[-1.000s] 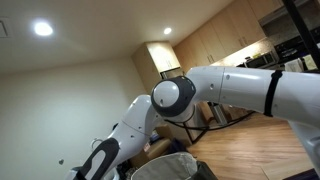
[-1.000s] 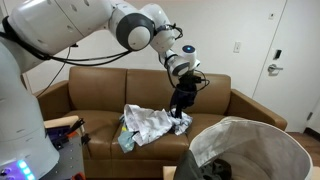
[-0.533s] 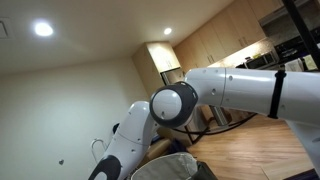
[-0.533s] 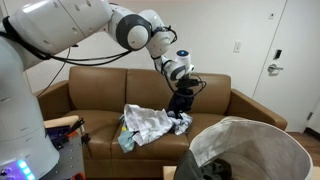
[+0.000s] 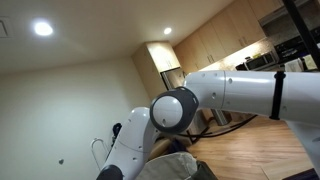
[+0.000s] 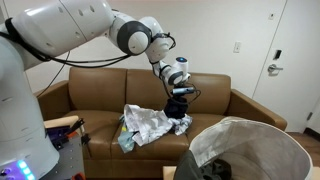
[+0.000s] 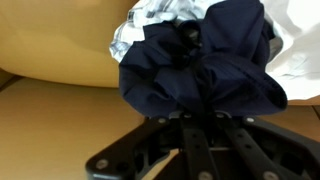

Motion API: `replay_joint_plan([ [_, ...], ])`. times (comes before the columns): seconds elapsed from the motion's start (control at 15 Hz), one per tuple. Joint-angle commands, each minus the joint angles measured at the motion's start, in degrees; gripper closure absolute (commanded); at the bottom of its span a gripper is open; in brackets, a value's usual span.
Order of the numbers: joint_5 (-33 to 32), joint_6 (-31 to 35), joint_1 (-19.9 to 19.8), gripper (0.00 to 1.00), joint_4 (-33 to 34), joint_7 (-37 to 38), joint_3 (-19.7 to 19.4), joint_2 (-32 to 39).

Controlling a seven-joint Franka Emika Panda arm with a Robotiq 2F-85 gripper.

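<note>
The dark navy cloth's lower end already droops at the sofa [image 6: 100, 95] seat beside the heap of light clothes, so my gripper needs to move down toward the seat there and let the cloth go.
My gripper [image 6: 180, 96] hangs over the brown sofa [image 6: 100, 95], shut on a dark navy cloth [image 6: 181, 110] that droops from it onto the edge of a heap of light clothes [image 6: 145, 125]. In the wrist view the gripper [image 7: 200, 118] comes in from the bottom, its black fingers pinched together with the bunched navy cloth [image 7: 200, 65] filling the space above them. A pale patterned garment [image 7: 160, 15] lies behind the cloth. In an exterior view only the arm's elbow [image 5: 172, 108] shows; the gripper is hidden.
A grey laundry basket [image 6: 250, 140] stands in the foreground, with something dark [image 6: 222, 168] inside. A white door [image 6: 295, 60] is behind the sofa at the right. Kitchen cabinets [image 5: 215, 40] line the far wall. White fabric [image 7: 295, 50] lies to the left of the navy cloth.
The wrist has come down and slightly left over the sofa, lowering the navy cloth toward the clothes heap. The jaws have stayed shut on it.
</note>
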Motion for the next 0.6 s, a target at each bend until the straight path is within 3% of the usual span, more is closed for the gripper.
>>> replay_joint_plan([
  [0.0,1.0,-7.1,1.5,0.93,1.7,5.0,-2.8,1.1],
  [0.27,-0.8,-13.0,4.4,0.93,5.4,9.2,-7.3,4.1],
  [0.4,-1.1,-13.7,5.3,0.92,7.6,9.2,-7.8,5.8],
  [0.47,-0.6,-11.6,3.8,0.89,4.0,7.5,-6.7,4.1],
  [0.53,-0.7,-11.7,4.3,0.89,5.0,7.7,-7.0,4.8],
])
